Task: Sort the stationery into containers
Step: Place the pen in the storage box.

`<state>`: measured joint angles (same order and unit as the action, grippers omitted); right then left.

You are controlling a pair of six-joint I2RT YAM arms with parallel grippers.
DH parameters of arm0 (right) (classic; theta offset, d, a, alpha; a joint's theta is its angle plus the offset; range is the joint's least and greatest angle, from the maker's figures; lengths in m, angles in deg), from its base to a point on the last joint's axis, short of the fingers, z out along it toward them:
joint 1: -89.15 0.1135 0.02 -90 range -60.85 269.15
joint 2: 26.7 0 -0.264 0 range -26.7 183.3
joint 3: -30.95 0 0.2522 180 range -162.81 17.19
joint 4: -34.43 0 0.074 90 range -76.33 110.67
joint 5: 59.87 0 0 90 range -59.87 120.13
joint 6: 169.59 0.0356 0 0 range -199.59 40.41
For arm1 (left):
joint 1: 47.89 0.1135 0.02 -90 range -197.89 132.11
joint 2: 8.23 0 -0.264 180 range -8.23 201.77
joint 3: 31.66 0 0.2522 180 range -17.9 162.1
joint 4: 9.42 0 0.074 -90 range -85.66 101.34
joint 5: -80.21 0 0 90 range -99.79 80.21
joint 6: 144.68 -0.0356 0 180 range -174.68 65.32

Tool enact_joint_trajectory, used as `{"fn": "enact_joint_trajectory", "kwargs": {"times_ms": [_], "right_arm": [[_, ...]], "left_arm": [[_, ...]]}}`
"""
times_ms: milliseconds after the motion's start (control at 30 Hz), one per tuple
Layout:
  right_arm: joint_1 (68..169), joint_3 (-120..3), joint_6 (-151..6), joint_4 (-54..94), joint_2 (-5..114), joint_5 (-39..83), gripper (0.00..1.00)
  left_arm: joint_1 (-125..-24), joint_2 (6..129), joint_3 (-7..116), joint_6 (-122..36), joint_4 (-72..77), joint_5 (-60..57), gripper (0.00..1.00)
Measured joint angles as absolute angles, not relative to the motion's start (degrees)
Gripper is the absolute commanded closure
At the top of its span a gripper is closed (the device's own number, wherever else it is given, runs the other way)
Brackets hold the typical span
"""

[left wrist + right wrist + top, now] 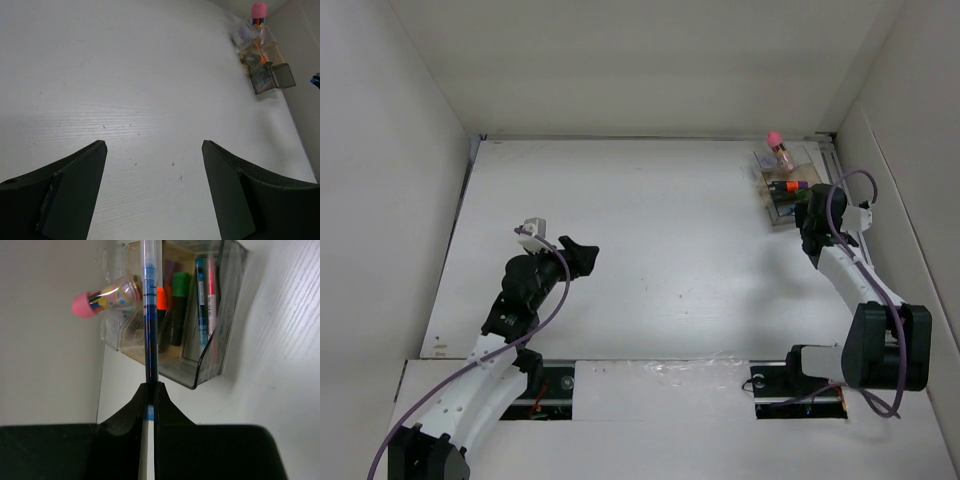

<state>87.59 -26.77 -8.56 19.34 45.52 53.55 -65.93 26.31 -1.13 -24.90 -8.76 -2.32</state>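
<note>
My right gripper holds the thin dark-blue pen (151,315) and next needs to go down to the organiser's near section (205,320) below it and release it there, because other pens already lie inside.
The smoky-grey organiser (788,190) stands at the far right of the table, next to the wall; it also shows in the right wrist view (220,315) and the left wrist view (265,65). It holds the orange highlighter (161,300), the green highlighter (180,295), a pen (201,300) and the pink-topped jar (102,297). My right gripper (151,386) is shut on a thin dark-blue pen (151,315) that points over the organiser. My left gripper (154,145) is open and empty above bare table at the left (578,255). The purple highlighter is not clearly seen.
White walls close the table on the left, back and right; the right wall (910,200) is close to the organiser and my right arm. Purple cables (840,200) loop over the arms.
</note>
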Motion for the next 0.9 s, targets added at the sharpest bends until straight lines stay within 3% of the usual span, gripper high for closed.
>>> {"fn": "enact_joint_trajectory", "kwargs": {"times_ms": [333, 767, 900], "right_arm": [[78.1, -24.5, 0.5, 25.0, 51.1, 39.0, 1.00], [75.4, -24.3, 4.4, 29.0, 55.2, 30.5, 1.00], [74.9, -24.3, 4.9, 29.2, 56.0, 30.1, 0.89]], "left_arm": [[-65.9, 26.3, -1.1, -25.2, -9.6, -1.4, 0.24], [-65.9, 25.3, -1.1, -25.3, -9.6, -1.4, 0.24], [-65.9, 25.3, -1.1, -25.3, -9.6, -1.4, 0.24]]}}
